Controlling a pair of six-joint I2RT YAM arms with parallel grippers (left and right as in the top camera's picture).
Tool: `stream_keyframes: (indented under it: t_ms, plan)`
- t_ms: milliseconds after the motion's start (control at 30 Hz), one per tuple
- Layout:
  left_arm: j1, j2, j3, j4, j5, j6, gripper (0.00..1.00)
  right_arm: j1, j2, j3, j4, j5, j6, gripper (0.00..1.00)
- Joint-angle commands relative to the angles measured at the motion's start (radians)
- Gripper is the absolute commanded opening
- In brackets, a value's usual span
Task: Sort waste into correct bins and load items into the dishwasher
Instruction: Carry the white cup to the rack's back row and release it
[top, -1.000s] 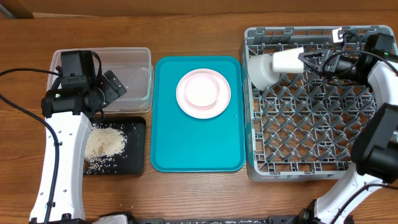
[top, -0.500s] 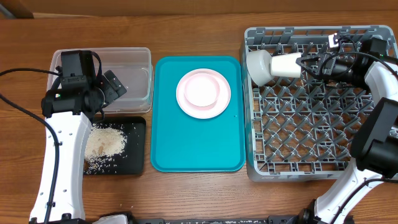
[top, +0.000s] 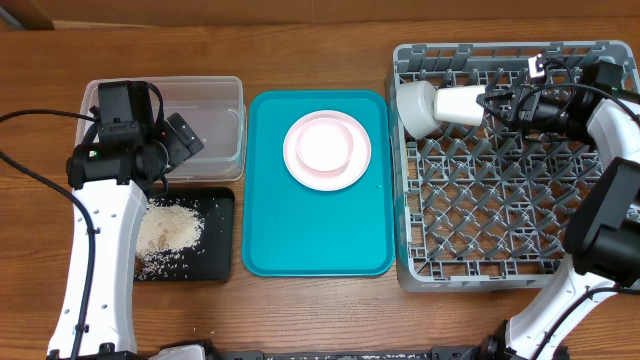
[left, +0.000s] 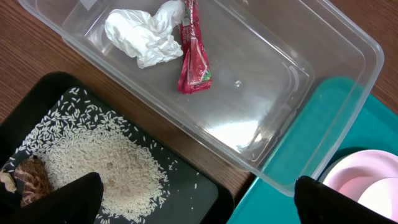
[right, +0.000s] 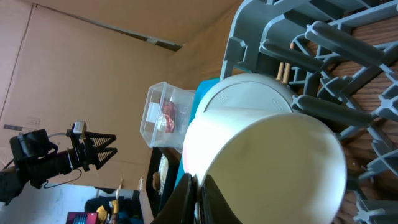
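My right gripper lowers the cup onto the rack's back wires beside the bowl (top: 415, 106) next, then releases the cup's rim.
My right gripper (top: 488, 101) is shut on the rim of a white cup (top: 460, 103). The cup lies on its side over the back-left pegs of the grey dishwasher rack (top: 500, 200) and touches a white bowl (top: 415, 106). The right wrist view shows the cup (right: 267, 168) pinched at my right gripper (right: 198, 199), with the bowl (right: 249, 93) behind it. A pink-white plate (top: 327, 150) sits on the teal tray (top: 270, 220). My left gripper (left: 199, 211) hangs open and empty between the clear tub (left: 280, 81) and the black tray (left: 205, 193). The tub holds the tissue (left: 146, 34) and the red wrapper (left: 193, 53). Rice (left: 106, 162) and brown crumbs (left: 31, 177) lie in the black tray.
The clear tub (top: 215, 125) and black tray (top: 220, 235) stand left of the teal tray. The rack fills the right side, its pegs upright. Bare wooden table (top: 320, 310) runs along the front edge.
My right gripper has lowered the cup slightly against the bowl, which now stands more on edge. My right gripper has moved only a little in the last half second. The left arm is still.
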Motion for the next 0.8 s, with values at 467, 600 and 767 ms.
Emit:
stream_keyframes:
  t_ms: [467,600,767]
  plan:
    - [0.001,-0.005,0.014,0.004,0.004,-0.014,1.00,-0.066,0.004,-0.004,-0.056,0.310,-0.010,0.17]
    - [0.001,-0.005,0.014,0.004,0.004,-0.014,1.00,-0.068,0.003,0.005,-0.086,0.373,-0.010,0.40]
    - [0.001,-0.005,0.014,0.004,0.004,-0.014,1.00,-0.068,-0.005,0.065,-0.151,0.389,-0.002,0.52]
